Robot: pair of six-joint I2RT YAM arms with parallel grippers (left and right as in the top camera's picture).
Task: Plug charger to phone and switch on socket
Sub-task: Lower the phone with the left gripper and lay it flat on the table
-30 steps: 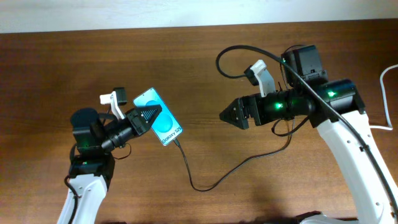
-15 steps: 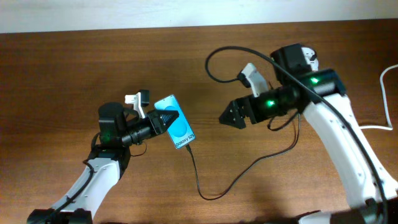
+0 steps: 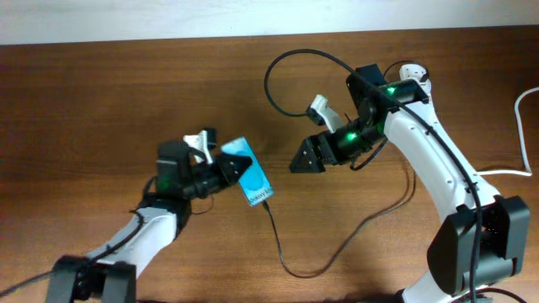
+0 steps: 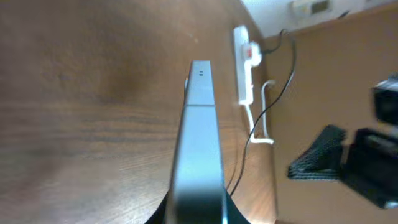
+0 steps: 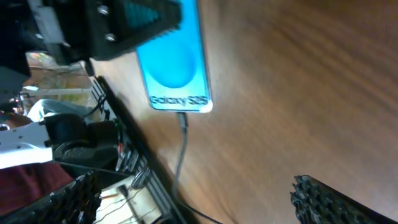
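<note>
The left gripper lowers the phone (image 3: pixel 254 178) down onto the bare tabletop below next and releases it, since the charger already meets the phone's bottom edge.
My left gripper (image 3: pixel 227 167) is shut on the phone (image 3: pixel 254 178), which has a blue screen and is held tilted on its edge above the table. The left wrist view shows the phone edge-on (image 4: pixel 199 137) between the jaws (image 4: pixel 196 213). The right wrist view shows its "Galaxy S25" strip (image 5: pixel 177 68). The charger, a thin black cable (image 3: pixel 290 263), meets the phone's bottom edge (image 5: pixel 181 119) and loops right. My right gripper (image 3: pixel 301 158) is open and empty, just right of the phone, its fingers spread wide (image 5: pixel 196 190). The socket (image 4: pixel 244 71) lies far off, seen in the left wrist view and, partly behind the right arm, in the overhead view.
A thick white cord (image 3: pixel 524 114) runs along the table's right edge. The right arm's own black cable (image 3: pixel 286 63) arcs above the table behind the gripper. Bare wooden table (image 3: pixel 101 93) lies to the left and back.
My left arm has carried the phone to the right and tilted it, dragging the charger cable along. My right gripper has moved left, closer to the phone.
</note>
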